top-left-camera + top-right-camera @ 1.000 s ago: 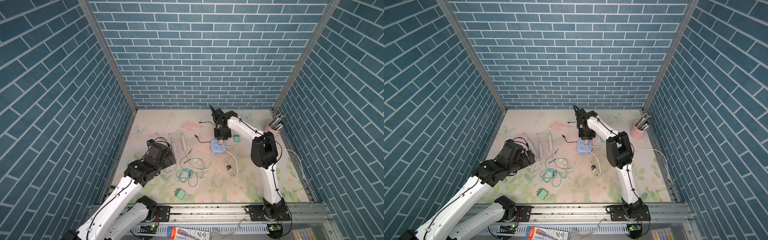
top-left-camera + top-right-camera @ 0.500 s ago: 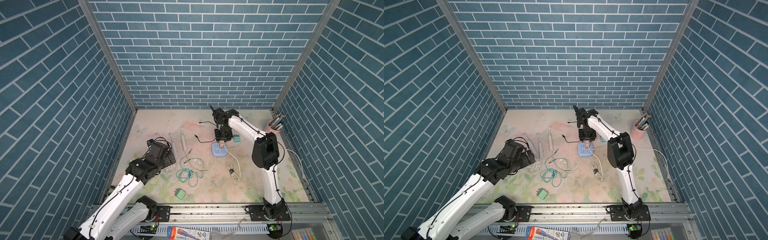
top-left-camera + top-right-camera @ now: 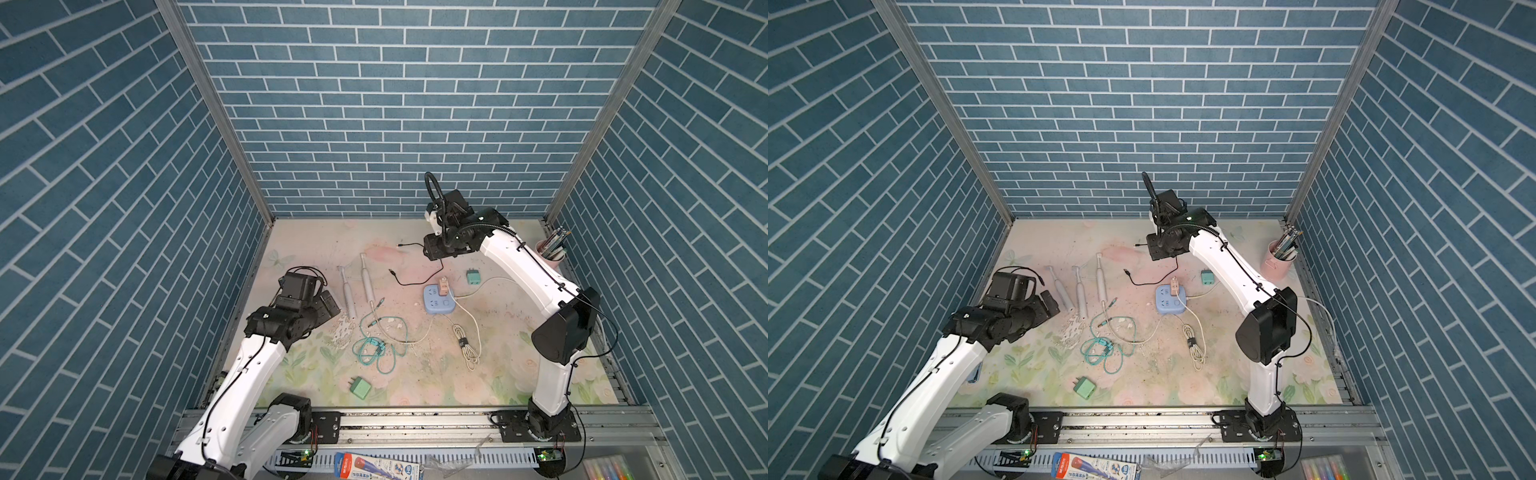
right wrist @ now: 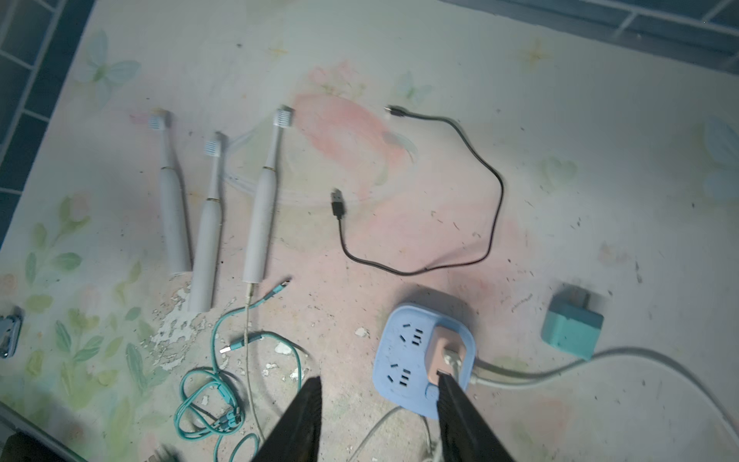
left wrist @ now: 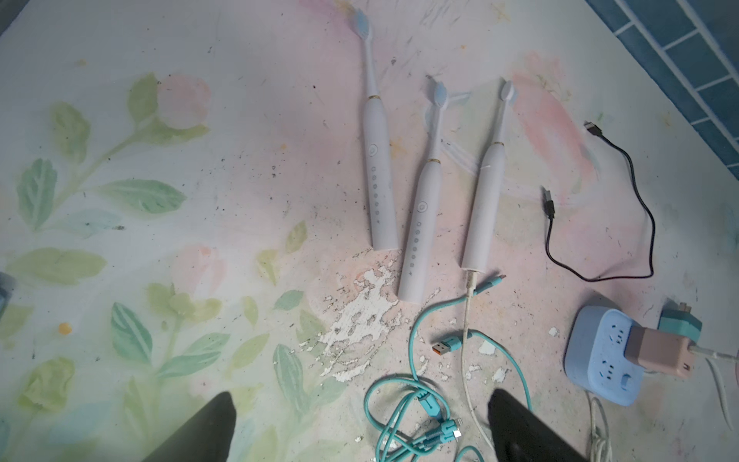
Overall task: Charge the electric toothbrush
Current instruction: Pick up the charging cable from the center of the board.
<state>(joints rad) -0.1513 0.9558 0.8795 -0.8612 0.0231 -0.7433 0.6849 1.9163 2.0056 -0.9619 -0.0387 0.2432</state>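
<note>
The black cable's plug nearest the toothbrushes lies unplugged on the mat, so I will next lower my open right gripper toward the toothbrushes onto that plug.
Three white electric toothbrushes lie side by side on the floral mat. The rightmost toothbrush has a white cable plugged into its base. A pink adapter sits plugged in the blue power cube. My right gripper hangs open above and behind the cube, holding nothing. Left of the brushes, my left gripper is wide open and empty.
A teal cable bundle and a coiled white cord lie mid-mat. A loose black cable curls behind the cube. Green adapters rest at the front and beside the cube. A pink pen cup stands back right.
My right gripper opened, let go of the pink adapter on the cube, and rose back away from it. The left arm has barely moved.
</note>
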